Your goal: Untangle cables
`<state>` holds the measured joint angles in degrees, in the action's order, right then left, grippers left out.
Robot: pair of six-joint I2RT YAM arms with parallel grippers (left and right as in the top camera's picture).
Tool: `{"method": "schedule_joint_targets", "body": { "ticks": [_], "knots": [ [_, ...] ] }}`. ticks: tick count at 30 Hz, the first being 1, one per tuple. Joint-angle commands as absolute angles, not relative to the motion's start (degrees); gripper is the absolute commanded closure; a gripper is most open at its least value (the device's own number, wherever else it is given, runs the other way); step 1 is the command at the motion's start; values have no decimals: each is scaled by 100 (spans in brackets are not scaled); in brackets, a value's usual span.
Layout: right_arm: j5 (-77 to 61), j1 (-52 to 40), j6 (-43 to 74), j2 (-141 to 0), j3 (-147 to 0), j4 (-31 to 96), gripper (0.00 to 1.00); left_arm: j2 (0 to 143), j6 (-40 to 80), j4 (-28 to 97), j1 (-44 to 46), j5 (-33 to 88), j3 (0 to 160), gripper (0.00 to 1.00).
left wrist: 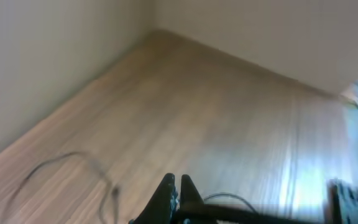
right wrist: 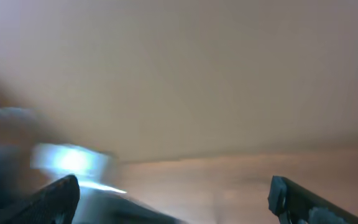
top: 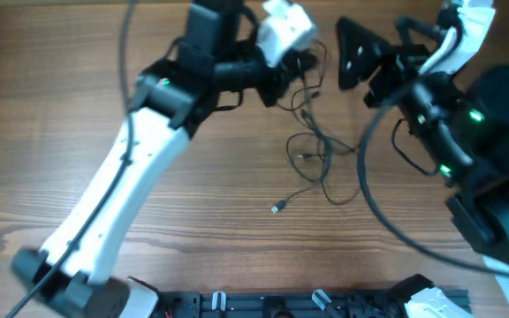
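Observation:
My left gripper should pull up and to the left in the overhead view, over the bare tabletop, and then let go, because its piece of cable is still joined to the tangle.
A tangle of thin black cables (top: 315, 148) lies on the wooden table, with a loose plug end (top: 277, 208) toward the front. My left gripper (top: 286, 81) is at the back of the table, shut on a strand that rises from the tangle. In the left wrist view the jaws (left wrist: 178, 188) are closed with a black cable (left wrist: 229, 200) running off to the right, and another strand (left wrist: 55, 165) lies on the table at left. My right gripper (top: 353, 55) hovers right of the left one, open and empty. Its fingers (right wrist: 176, 193) are wide apart in the blurred right wrist view.
The wooden table (top: 104, 132) has pale walls along its far edges (left wrist: 55, 56). A thick black arm cable (top: 369, 190) loops over the table right of the tangle. A black rail with white clips (top: 307, 302) runs along the front edge.

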<state>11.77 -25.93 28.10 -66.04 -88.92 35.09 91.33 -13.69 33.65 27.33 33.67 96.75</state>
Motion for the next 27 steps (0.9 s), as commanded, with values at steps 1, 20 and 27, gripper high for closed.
{"method": "schedule_joint_targets", "body": {
  "ticks": [1, 20, 27],
  "knots": [
    [2613, -2453, 4904, -7303, -8903, 4421, 0, 8001, 515, 3437, 2344, 1664, 9688, 96],
    [-3927, -2624, 1372, -9653, -8825, 3122, 3, 6331, 3651, 3260, 1712, -932, 9688, 96],
    [-3732, -3249, 3522, -9756, -8816, 3092, 4, 6471, 3649, 3144, 1712, -934, 9686, 96]
  ]
}}
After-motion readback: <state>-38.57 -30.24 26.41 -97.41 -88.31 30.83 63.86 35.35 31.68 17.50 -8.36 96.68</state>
